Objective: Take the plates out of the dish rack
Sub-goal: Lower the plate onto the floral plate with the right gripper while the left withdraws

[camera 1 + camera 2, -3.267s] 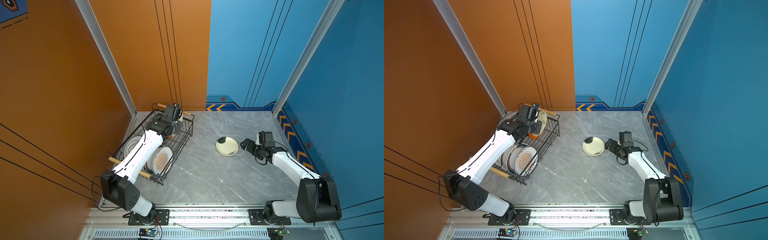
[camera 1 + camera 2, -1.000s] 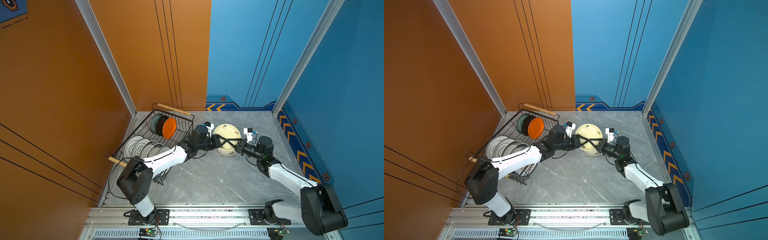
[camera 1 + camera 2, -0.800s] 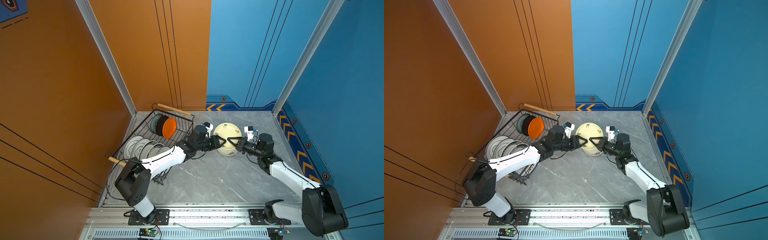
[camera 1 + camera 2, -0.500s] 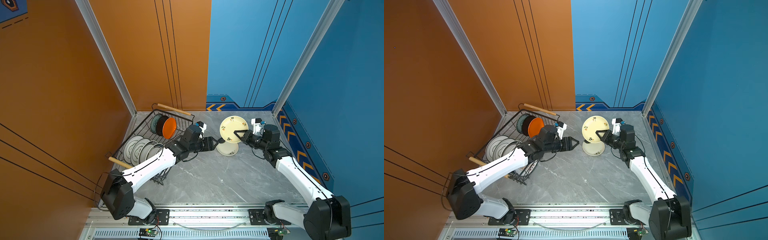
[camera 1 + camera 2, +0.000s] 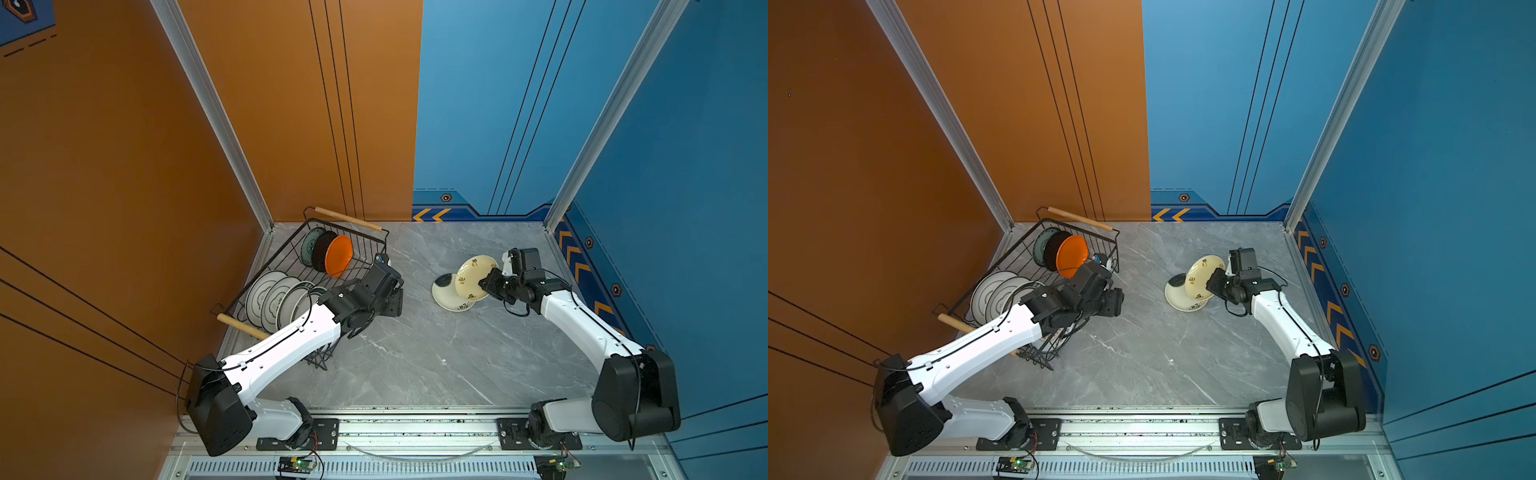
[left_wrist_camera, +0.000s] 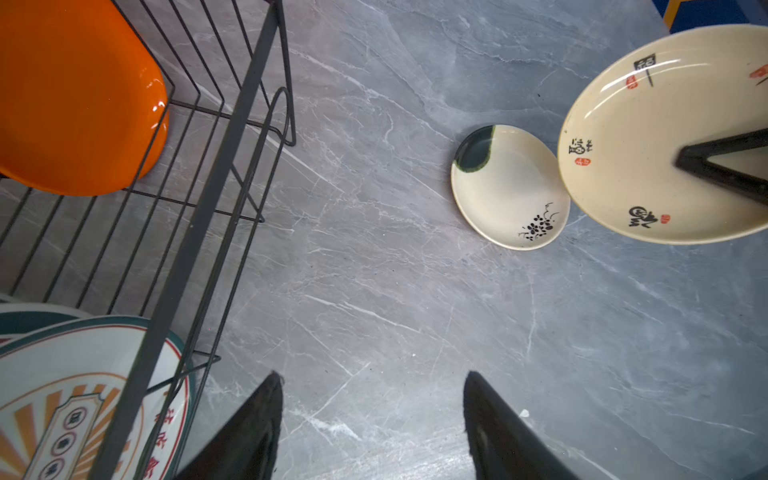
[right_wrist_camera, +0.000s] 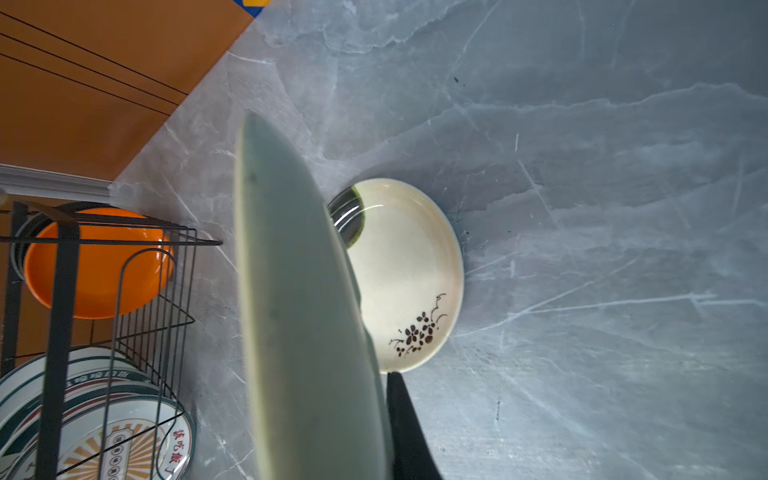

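Observation:
The flat cream plate (image 5: 449, 296) is below, toward the rack (image 5: 348, 219), so the robot's right gripper needs to go down that way next and let go of the marked plate on top.
The black wire dish rack (image 5: 348, 219) stands at the left. It holds an orange plate (image 5: 338, 255), dark smaller plates behind it, and several larger white plates (image 5: 272, 297). A cream plate (image 5: 444, 293) lies flat on the table. Just above it, tilted on edge, is a second cream plate (image 5: 473, 274) with black and red marks. My right gripper (image 5: 484, 284) is shut on its rim; one finger (image 7: 403, 424) shows beside the plate (image 7: 299, 291). My left gripper (image 5: 397, 299) is open and empty beside the rack's near corner (image 6: 372, 374).
The orange wall runs close behind the rack, and the blue wall borders the table on the right. Grey marble tabletop (image 5: 415, 353) lies between the two arms. The rack's wire side (image 6: 216, 174) is close to my left gripper.
My left gripper has let go of the cream plate, opened and drawn back left to the rack. My right gripper carried that plate right, and now holds it tilted over the lying plate.

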Action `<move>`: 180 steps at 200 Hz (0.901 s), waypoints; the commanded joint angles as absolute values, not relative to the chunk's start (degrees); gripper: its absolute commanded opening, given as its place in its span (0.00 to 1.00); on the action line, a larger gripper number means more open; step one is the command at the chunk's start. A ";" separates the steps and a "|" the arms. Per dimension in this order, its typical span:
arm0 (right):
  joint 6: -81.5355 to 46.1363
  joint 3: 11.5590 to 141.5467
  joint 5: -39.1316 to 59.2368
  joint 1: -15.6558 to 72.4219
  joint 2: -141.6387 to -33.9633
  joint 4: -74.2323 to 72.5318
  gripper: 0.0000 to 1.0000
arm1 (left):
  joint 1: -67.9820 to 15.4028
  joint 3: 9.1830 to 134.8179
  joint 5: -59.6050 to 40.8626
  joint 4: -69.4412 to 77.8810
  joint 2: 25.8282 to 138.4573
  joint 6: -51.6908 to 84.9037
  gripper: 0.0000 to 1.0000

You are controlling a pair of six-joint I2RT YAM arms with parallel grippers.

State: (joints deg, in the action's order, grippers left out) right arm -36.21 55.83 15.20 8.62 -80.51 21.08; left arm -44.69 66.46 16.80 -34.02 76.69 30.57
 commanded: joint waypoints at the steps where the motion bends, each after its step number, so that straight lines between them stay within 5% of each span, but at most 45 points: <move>1: -34.86 57.98 13.99 8.77 -82.52 22.41 0.00 | -45.51 65.05 23.58 -36.91 76.35 29.05 0.70; 162: -38.21 60.47 20.12 9.57 -97.64 16.65 0.00 | -50.29 66.36 29.42 -36.74 80.33 27.86 0.70; 180: -38.67 60.70 20.73 9.59 -98.45 16.55 0.06 | -50.32 66.31 29.61 -36.74 80.55 28.03 0.69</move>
State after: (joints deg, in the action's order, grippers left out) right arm -37.52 58.98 19.35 9.10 -97.03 18.04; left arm -49.65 65.17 27.53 -35.64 80.53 28.69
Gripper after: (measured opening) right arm 0.101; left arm 0.695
